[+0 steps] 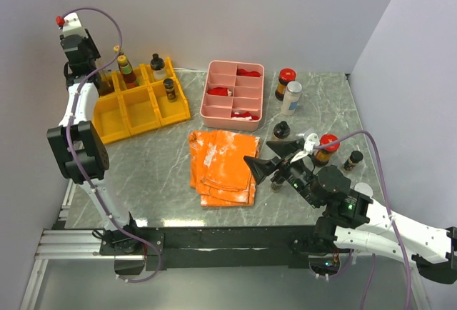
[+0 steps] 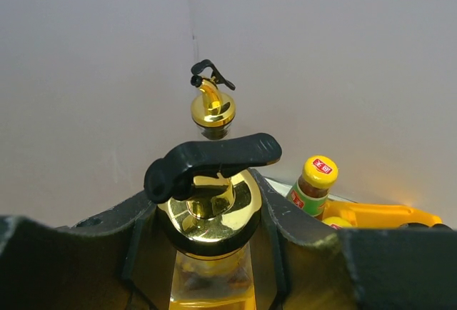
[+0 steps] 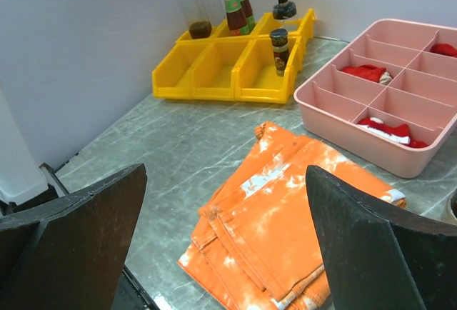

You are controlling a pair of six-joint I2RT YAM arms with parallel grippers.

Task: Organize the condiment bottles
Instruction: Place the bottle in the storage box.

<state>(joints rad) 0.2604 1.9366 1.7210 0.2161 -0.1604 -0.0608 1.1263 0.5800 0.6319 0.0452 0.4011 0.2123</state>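
My left gripper lowers the oil bottle, still held higher than the other gold pourer, into the far corner section (image 1: 106,86) below the gripper next. It then releases the oil bottle's neck.
My left gripper (image 2: 207,213) is at the back left bin (image 1: 107,85) and is shut on a clear glass oil bottle (image 2: 207,281) with a gold pourer and black lever. That bottle also shows in the right wrist view (image 3: 200,6). Two yellow-capped bottles (image 1: 126,68), a black-capped bottle (image 1: 158,67) and a small dark jar (image 1: 169,89) stand in the yellow bins. My right gripper (image 1: 270,161) is open and empty beside the orange cloth. To the right stand a red-capped jar (image 1: 285,83), a white bottle (image 1: 291,98), a black-capped jar (image 1: 280,133), another red-capped jar (image 1: 327,148) and a small dark bottle (image 1: 353,160).
The yellow bins (image 1: 136,113) sit at the back left against the wall. A pink divided tray (image 1: 214,113) with red pieces stands at the back centre. A folded orange cloth (image 1: 223,166) lies in front of it. Walls close off the left, back and right.
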